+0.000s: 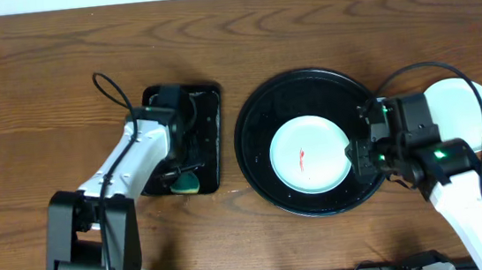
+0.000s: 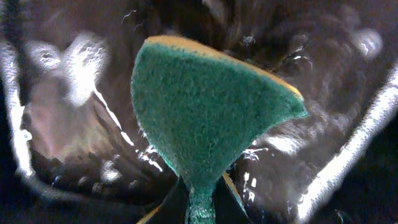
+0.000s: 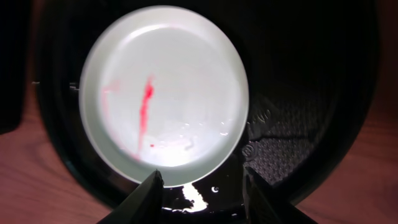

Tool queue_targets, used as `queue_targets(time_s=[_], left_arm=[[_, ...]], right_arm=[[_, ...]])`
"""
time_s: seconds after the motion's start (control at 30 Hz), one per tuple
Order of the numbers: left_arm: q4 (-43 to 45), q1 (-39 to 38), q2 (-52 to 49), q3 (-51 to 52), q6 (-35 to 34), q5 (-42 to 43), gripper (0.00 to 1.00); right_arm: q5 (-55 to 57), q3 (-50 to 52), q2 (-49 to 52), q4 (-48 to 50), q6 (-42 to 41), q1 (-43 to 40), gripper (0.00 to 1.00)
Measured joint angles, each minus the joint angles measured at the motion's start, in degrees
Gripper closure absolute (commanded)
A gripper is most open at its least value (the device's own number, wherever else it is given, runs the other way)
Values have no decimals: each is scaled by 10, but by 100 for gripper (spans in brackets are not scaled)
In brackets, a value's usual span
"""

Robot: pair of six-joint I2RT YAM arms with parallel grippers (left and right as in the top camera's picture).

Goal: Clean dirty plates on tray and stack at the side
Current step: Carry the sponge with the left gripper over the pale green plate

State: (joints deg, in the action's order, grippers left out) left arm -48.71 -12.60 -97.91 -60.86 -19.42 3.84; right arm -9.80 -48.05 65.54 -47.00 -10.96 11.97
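I need to lower my right gripper next so it straddles the smeared plate's rim, facing the other pale plate, since that rim lies unclasped below my open fingers.
A pale mint plate (image 1: 308, 155) with a red smear lies in the round black tray (image 1: 252, 112). In the right wrist view that plate (image 3: 165, 93) fills the upper middle of the tray (image 3: 298, 93). My right gripper (image 1: 358, 155) hovers open at the plate's right rim, and in its own view the gripper (image 3: 202, 190) straddles the near rim without clasping it. Another pale plate (image 1: 469, 104) rests on the table right of the tray, partly under my right arm. My left gripper (image 2: 200, 208) is shut on a green and yellow sponge (image 2: 205, 106).
The left arm hangs over a smaller rectangular black tray (image 1: 207, 103), wet and glossy, with the sponge (image 1: 189, 183) at its near end. A black cable (image 1: 108, 86) loops left of it. Bare wooden table lies behind both trays.
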Motion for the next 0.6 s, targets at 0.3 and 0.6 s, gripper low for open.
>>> queue_targets(time_s=[0.3,0.6], left_arm=[[-35,-40,103,-103,4,83,93],[9,-170,112,-107,-32,113,92]], right_arm=[[6,0,143,44,-5,-2,65],[3,0,258,123,-3,-41,79]])
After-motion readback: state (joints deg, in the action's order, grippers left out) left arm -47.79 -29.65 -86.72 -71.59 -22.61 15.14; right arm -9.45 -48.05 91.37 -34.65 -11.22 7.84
